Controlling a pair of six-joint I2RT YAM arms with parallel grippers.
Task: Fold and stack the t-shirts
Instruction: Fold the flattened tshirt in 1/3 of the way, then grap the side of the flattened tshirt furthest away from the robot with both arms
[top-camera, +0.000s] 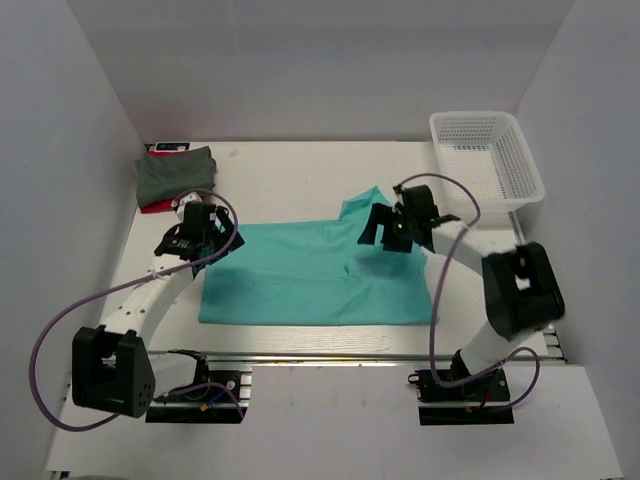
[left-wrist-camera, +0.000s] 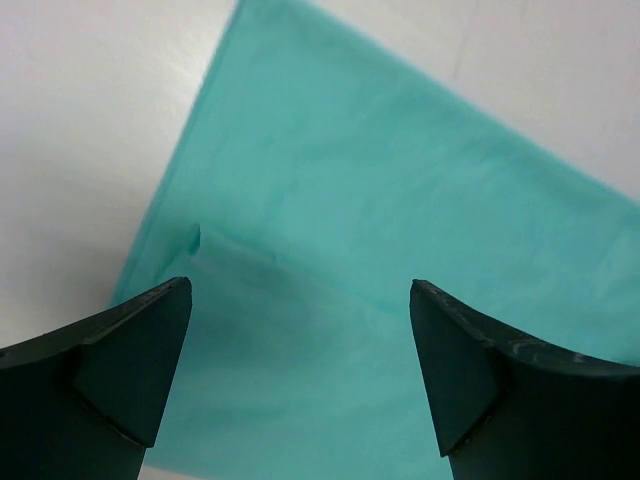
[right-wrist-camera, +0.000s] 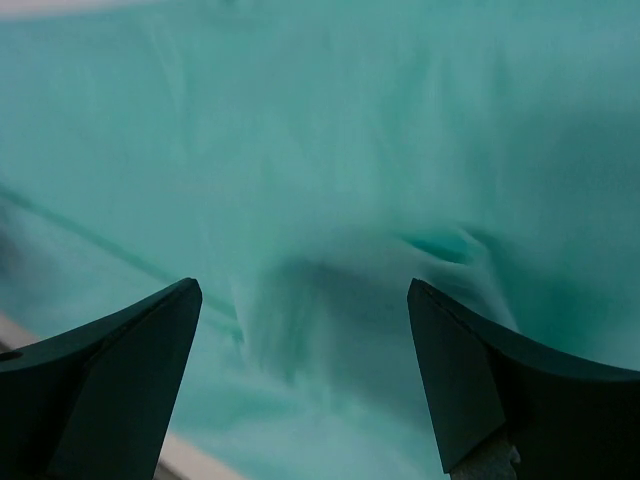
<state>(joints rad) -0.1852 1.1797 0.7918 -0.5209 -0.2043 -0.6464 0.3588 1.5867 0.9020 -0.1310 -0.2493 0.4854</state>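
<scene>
I will next move my left gripper outward and down onto the teal shirt's far corner (left-wrist-camera: 268, 10) by the red shirt.
A teal t-shirt (top-camera: 320, 275) lies flat in the middle of the table, one sleeve sticking out toward the back. My left gripper (top-camera: 222, 244) is open above the shirt's back left corner; the left wrist view shows the teal cloth (left-wrist-camera: 380, 220) below the spread fingers (left-wrist-camera: 130, 350). My right gripper (top-camera: 383, 232) is open over the shirt's back right part near the sleeve; the right wrist view shows rumpled teal cloth (right-wrist-camera: 330, 200) between its fingers (right-wrist-camera: 470, 370). A folded dark grey-green shirt (top-camera: 176, 173) lies on a red one (top-camera: 155, 206) at the back left.
A white mesh basket (top-camera: 485, 158) stands at the back right. White walls close in the table on the left, back and right. A metal rail (top-camera: 350, 357) runs along the near edge.
</scene>
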